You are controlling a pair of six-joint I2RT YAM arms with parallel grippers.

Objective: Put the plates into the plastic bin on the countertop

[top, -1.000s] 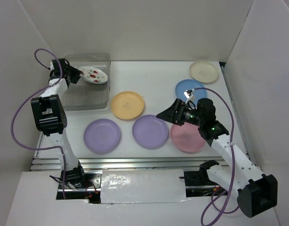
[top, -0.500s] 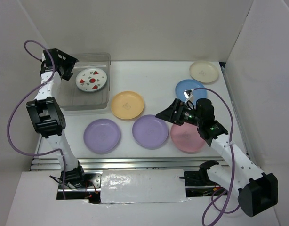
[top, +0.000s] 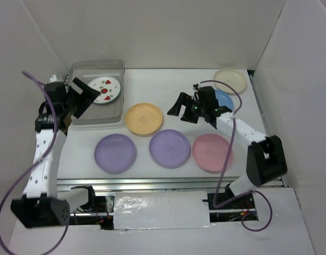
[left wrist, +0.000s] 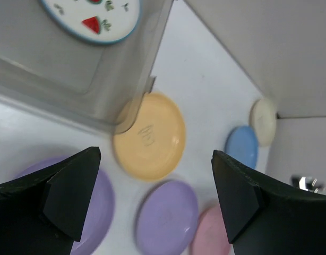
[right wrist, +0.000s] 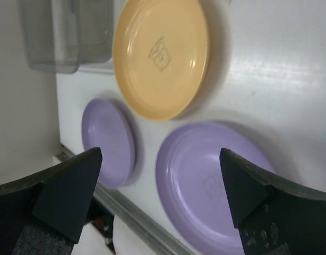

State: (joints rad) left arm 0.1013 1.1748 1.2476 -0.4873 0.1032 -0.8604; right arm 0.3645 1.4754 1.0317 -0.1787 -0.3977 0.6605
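Observation:
My right gripper moves down toward the bin onto the yellow plate's closest rim next. This rim lies below the gripper and to its left in the top view.
The strawberry-marked white plate lies inside the clear plastic bin at the back left of the countertop. My left gripper hovers open and empty over the bin's near left side. On the countertop lie the yellow plate, two lilac plates, a pink plate, a blue plate partly under the right arm, and a cream plate. My right gripper is open and empty, above the space right of the yellow plate.
White side walls close in the countertop on the left, right and back. A metal rail runs along the front edge. The right arm's purple cable loops over the pink plate.
My left gripper opened, let the strawberry plate drop into the bin and drew back toward the near left. My right arm swung from over the pink plate toward the back.

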